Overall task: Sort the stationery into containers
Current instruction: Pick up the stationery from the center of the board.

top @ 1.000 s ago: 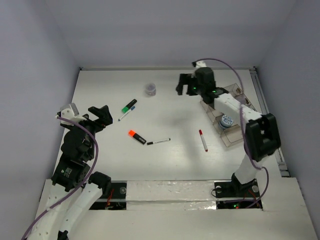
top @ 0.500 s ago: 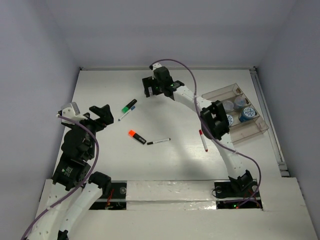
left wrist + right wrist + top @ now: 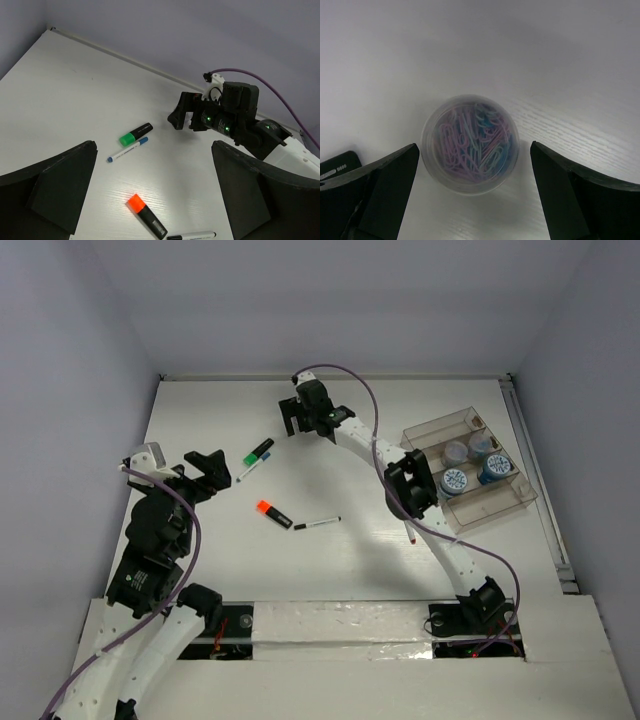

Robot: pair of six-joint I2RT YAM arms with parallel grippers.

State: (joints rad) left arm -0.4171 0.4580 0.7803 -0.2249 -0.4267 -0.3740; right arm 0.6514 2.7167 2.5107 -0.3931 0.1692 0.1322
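Observation:
The clear round pot (image 3: 470, 145) already stands between the fingers of my right gripper, so my right gripper will next stay over the pot and close its fingers onto the pot's opposite sides.
My right gripper (image 3: 298, 418) is open, reaching to the far middle of the table. In the right wrist view a clear round pot of coloured paper clips (image 3: 470, 142) stands between its fingers (image 3: 375, 192), with a gap on each side. The top view hides this pot under the gripper. My left gripper (image 3: 203, 472) is open and empty at the left. A green-capped marker (image 3: 259, 452), a blue-capped thin pen (image 3: 246, 471), an orange-capped marker (image 3: 273, 513) and a black-and-white pen (image 3: 317, 523) lie between the arms. The clear tray (image 3: 512, 502) at the right holds two blue-and-white pots (image 3: 455, 481) and two clear, greyish ones.
A red-capped pen (image 3: 411, 538) is mostly hidden under the right arm's elbow. The left wrist view shows the green marker (image 3: 135, 134), orange marker (image 3: 146, 218) and the right gripper (image 3: 187, 112) beyond them. Walls close the table at back and sides.
My right arm has swung from over the tray leftward across the far table and now sits lower over the clip pot. The left arm has barely moved.

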